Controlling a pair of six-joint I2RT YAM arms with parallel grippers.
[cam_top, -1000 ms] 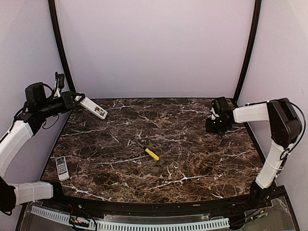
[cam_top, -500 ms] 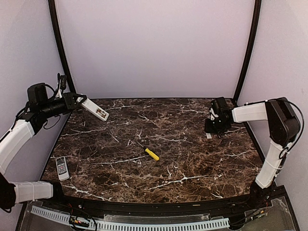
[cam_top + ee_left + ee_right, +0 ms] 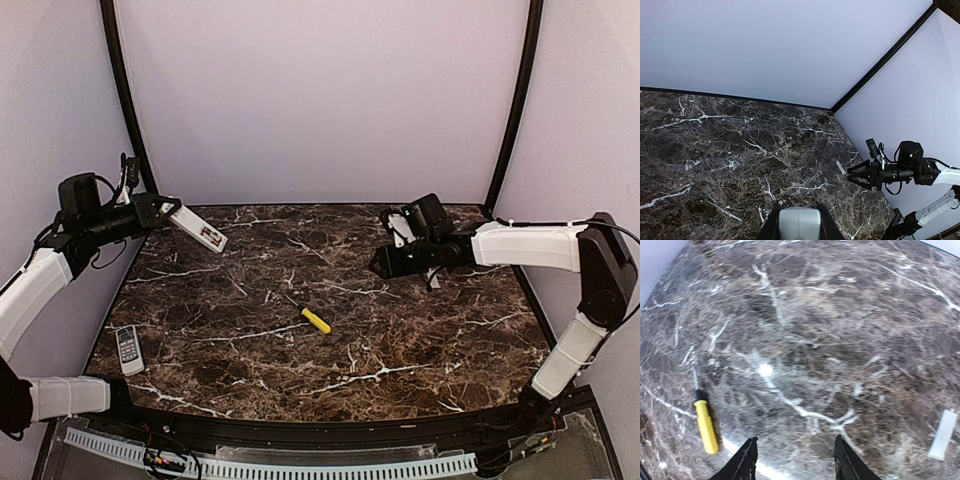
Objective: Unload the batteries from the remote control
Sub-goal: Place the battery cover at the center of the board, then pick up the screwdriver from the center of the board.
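Note:
My right gripper needs to move below and to the left in the top view next and go down to close on the screwdriver's yellow handle [image 3: 316, 321] [image 3: 707, 428], which lies there.
My left gripper [image 3: 168, 211] is shut on a white remote control [image 3: 197, 229] and holds it raised over the table's far left corner, free end pointing right. That end shows an open compartment with small dark and red marks; I cannot make out separate batteries. In the left wrist view the remote [image 3: 799, 220] sits between my two fingers. My right gripper [image 3: 378, 265] is open and empty, raised well above the table right of centre. It also shows in the left wrist view [image 3: 852, 175] and in its own view [image 3: 795, 460]. No loose batteries show on the table.
A yellow-handled screwdriver [image 3: 315, 319] lies at the table's middle, also in the right wrist view [image 3: 705, 425]. A small white cover strip [image 3: 433, 282] lies behind the right gripper, and shows again [image 3: 942, 435]. A second grey remote [image 3: 128, 348] lies by the left edge.
My right gripper has swung left from the far right edge toward the table's middle, leaving the white cover strip on the table. The left gripper with the remote has barely moved.

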